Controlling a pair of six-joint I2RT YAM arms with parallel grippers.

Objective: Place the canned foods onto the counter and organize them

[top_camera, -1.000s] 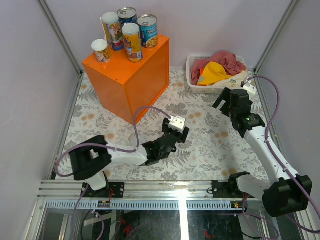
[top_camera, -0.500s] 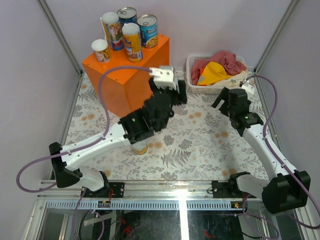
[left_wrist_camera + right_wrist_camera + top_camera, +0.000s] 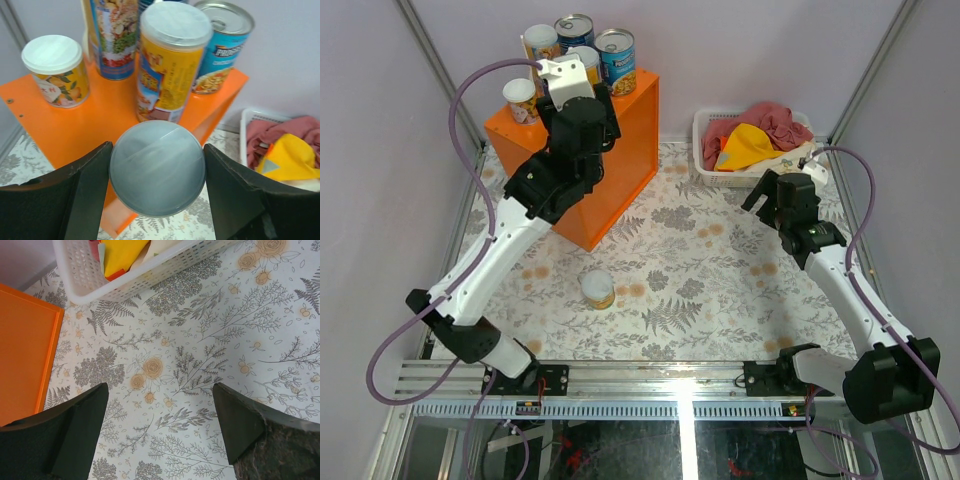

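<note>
The orange counter is bare beside the short white-topped can (image 3: 521, 97), so I will move my left gripper toward the left in the top view and down to let go there.
My left gripper (image 3: 592, 100) (image 3: 157, 200) is shut on a can with a grey lid (image 3: 157, 167) and holds it over the front edge of the orange counter (image 3: 620, 165) (image 3: 75, 120). In the top view the gripper hides this can. On the counter stand a short white-topped can (image 3: 521, 97) (image 3: 52, 67), a colourful tube (image 3: 540, 45) (image 3: 112, 35), a yellow tube (image 3: 588, 58) (image 3: 170, 60) just beyond the held can, and two blue cans (image 3: 574, 28) (image 3: 616, 55) (image 3: 222, 45). One yellow can (image 3: 597, 288) stands on the table. My right gripper (image 3: 768, 200) (image 3: 160, 430) is open and empty above the table.
A white basket (image 3: 700, 140) (image 3: 150, 275) of red and yellow cloths stands at the back right, just beyond my right gripper. The counter's side (image 3: 20, 350) shows left of the right gripper. Metal frame posts stand at both back corners.
My left arm has risen from the table's middle and swung back-left to the counter with the can. The yellow can on the table has come into view. The right arm barely moved.
</note>
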